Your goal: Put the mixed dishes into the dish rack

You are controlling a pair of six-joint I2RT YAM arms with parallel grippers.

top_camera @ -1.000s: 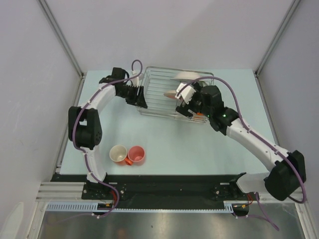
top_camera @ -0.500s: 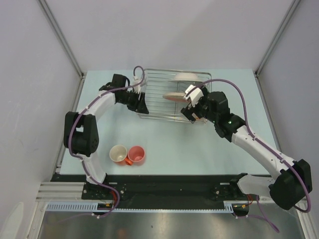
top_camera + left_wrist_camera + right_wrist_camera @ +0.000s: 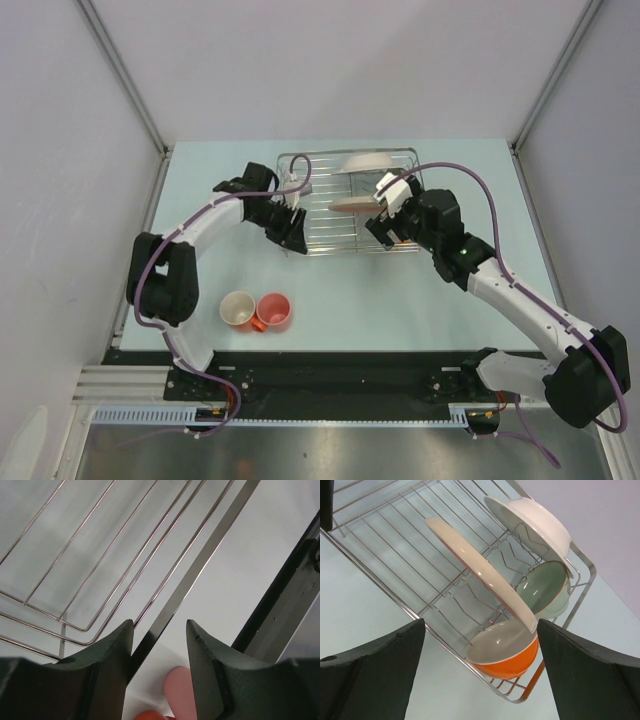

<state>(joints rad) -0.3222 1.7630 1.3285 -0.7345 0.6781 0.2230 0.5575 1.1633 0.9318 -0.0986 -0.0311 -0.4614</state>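
Note:
The orange-red mug is next: my left gripper will go up, then move back toward the mug and come down onto its far rim.
The silver wire dish rack [image 3: 325, 225] stands at the table's far middle. It holds a white bowl [image 3: 530, 520], a pink-and-cream plate [image 3: 480, 575] on edge, a pale green bowl [image 3: 545, 592] and an orange bowl [image 3: 507, 652] with a cream inside. My left gripper [image 3: 290, 228] is open at the rack's near left corner, and the rack's flat rim [image 3: 185, 587] runs between its jaws, against the left finger [image 3: 100, 675]. My right gripper [image 3: 480, 672] is wide open and empty beside the rack's right end. A pinkish cup [image 3: 238, 308] and an orange-red mug [image 3: 273, 311] stand side by side near the front left.
Grey walls close in the table on the left, back and right. The right arm [image 3: 520, 300] stretches across the right half of the table. A black rail [image 3: 330, 365] runs along the near edge.
The rack has turned and slid nearer, and now sits square to the table. My left gripper moved right and nearer with its corner. My right gripper drew back slightly to the right.

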